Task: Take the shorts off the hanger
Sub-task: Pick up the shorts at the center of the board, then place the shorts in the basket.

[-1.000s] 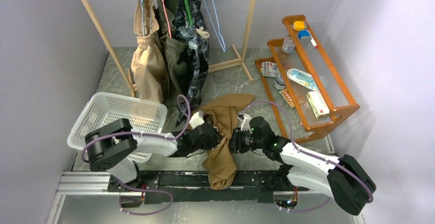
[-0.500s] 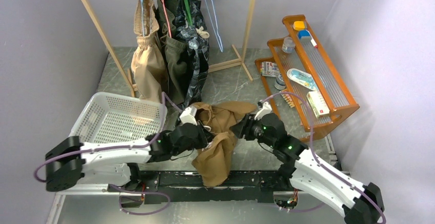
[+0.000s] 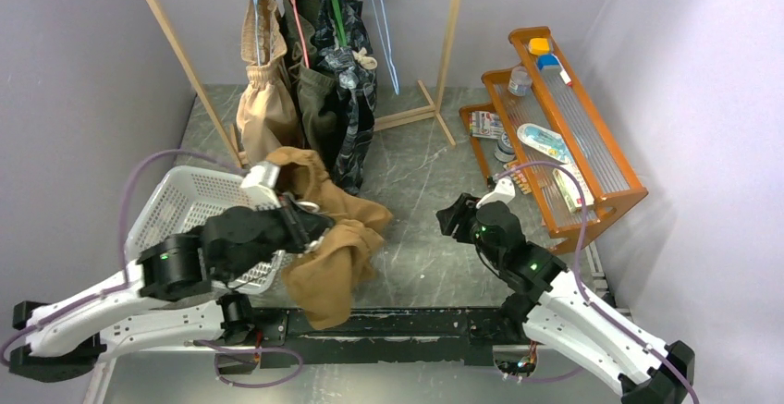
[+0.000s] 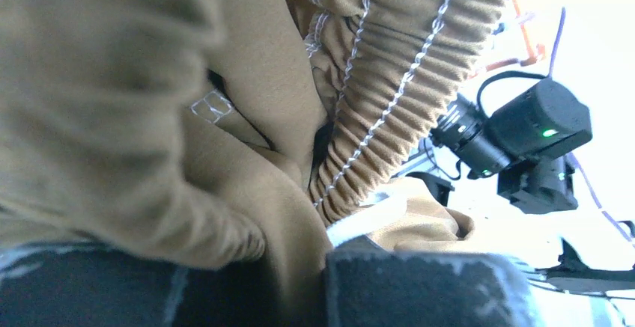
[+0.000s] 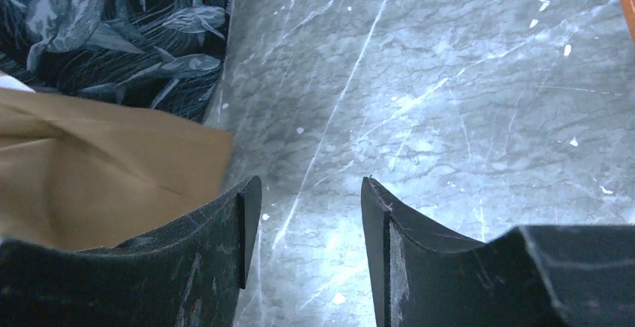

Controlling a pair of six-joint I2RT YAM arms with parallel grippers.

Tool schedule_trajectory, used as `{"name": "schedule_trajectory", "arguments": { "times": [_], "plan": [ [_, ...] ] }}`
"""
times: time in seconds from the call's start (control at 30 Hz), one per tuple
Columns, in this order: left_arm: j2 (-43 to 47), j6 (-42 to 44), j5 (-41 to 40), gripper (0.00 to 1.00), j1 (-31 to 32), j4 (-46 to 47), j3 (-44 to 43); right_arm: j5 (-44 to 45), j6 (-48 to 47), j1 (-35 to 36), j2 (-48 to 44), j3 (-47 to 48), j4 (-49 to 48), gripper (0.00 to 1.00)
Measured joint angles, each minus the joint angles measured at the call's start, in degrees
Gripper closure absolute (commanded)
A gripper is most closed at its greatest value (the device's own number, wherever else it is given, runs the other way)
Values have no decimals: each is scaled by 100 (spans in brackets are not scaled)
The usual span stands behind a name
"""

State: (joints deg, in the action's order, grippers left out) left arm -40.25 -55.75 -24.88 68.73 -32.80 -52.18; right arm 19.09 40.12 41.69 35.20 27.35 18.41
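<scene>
The tan shorts hang mostly outside. I should move my left gripper to the left in the top view and down over the inside of the basket to let them go.
My left gripper is shut on the tan brown shorts, holding them over the right rim of the white basket; most of the cloth hangs down outside it. In the left wrist view the tan shorts' gathered waistband fills the frame, and fabric is pinched at my left gripper. Three more shorts hang on the rack's hangers: light beige, olive green, dark patterned. My right gripper is open over bare floor, apart from the tan shorts, which lie to its left.
A wooden clothes rack stands at the back, with an empty blue hanger on its right. An orange shelf unit holding small items lines the right side. Grey marble floor lies between the arms and the rack.
The left arm has swung left and up to the basket, carrying the tan shorts. The right gripper has let go of them, opened wider and drawn back to the right.
</scene>
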Motion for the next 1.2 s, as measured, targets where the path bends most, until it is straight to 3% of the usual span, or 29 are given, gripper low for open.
{"name": "schedule_trajectory", "arguments": {
  "times": [0.2,0.4,0.5,0.83,1.2],
  "plan": [
    [669,-645,-916,93,0,-1574,-544,92,-9,0,308,31,-13,45],
    [-74,-1818,-2059,93,0,-3713,-1471,85,20,0,562,31,-15,45],
    [-400,-1980,-2553,93,0,-4197,-1908,83,57,0,625,31,-15,45],
    [-619,-1508,-3786,93,-83,-4610,-3276,114,81,0,671,85,-50,45],
    [-955,-1021,-4472,93,-566,-4697,-2883,81,146,0,975,103,-90,45]
  ]
}}
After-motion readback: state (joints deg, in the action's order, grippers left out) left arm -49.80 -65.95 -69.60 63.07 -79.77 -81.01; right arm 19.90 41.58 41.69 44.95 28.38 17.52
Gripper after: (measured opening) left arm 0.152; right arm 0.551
